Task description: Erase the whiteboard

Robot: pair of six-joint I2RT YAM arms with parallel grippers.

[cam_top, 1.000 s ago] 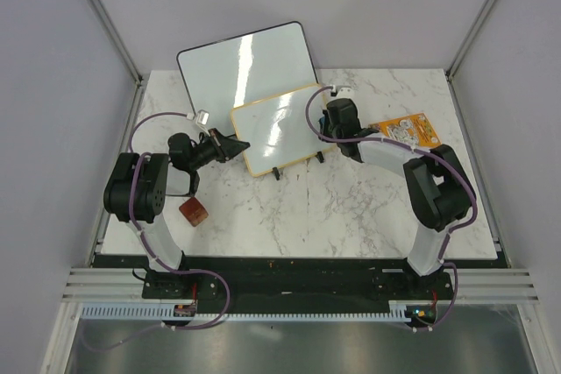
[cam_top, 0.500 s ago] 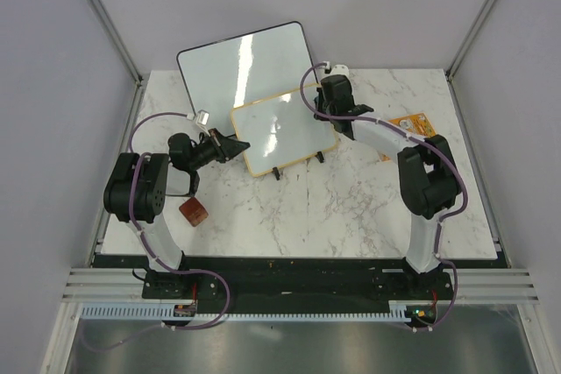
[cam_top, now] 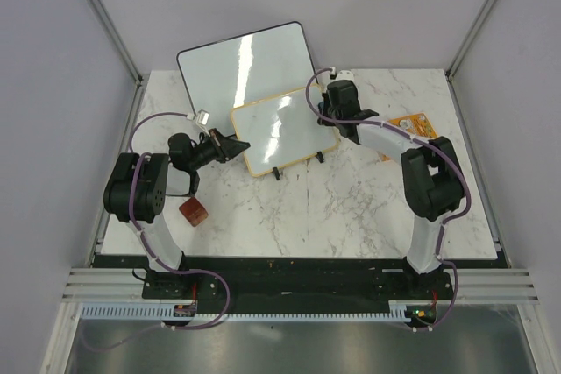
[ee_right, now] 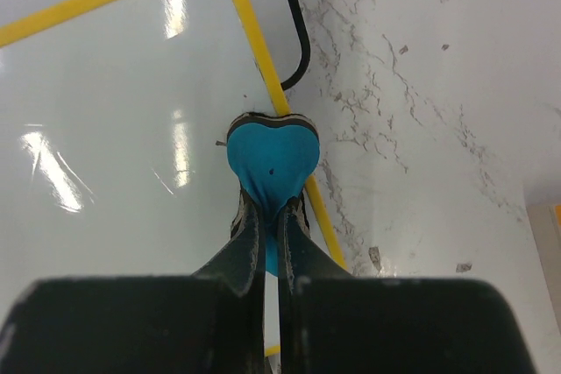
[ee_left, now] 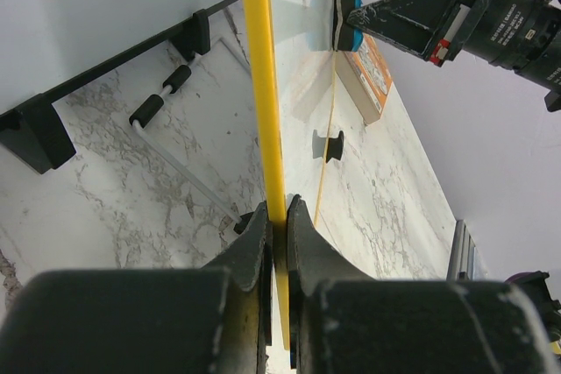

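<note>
I will move my right gripper back off the board and down onto the bare tabletop beside the black feet next, and let go of the eraser there, because the front of the board looks clean.
The small whiteboard [cam_top: 280, 130] with a yellow frame stands tilted on black feet at the table's middle back; its face looks clean. My left gripper [cam_top: 238, 146] is shut on its left edge, seen edge-on in the left wrist view as a yellow strip [ee_left: 263, 85] between my jaws. My right gripper [cam_top: 331, 120] is shut on a blue eraser [ee_right: 270, 157] and presses it against the board's right edge near the yellow frame [ee_right: 272, 67]. The eraser also shows in the left wrist view [ee_left: 346, 10].
A larger black-framed whiteboard [cam_top: 237, 63] leans behind the small one. An orange box [cam_top: 408, 129] lies at the right. A brown block [cam_top: 194, 211] lies at the left near my left arm. Grey walls enclose the table.
My right gripper with the eraser moved up the board's right side toward the top corner, then came back down a little. The left gripper and the board stayed put.
</note>
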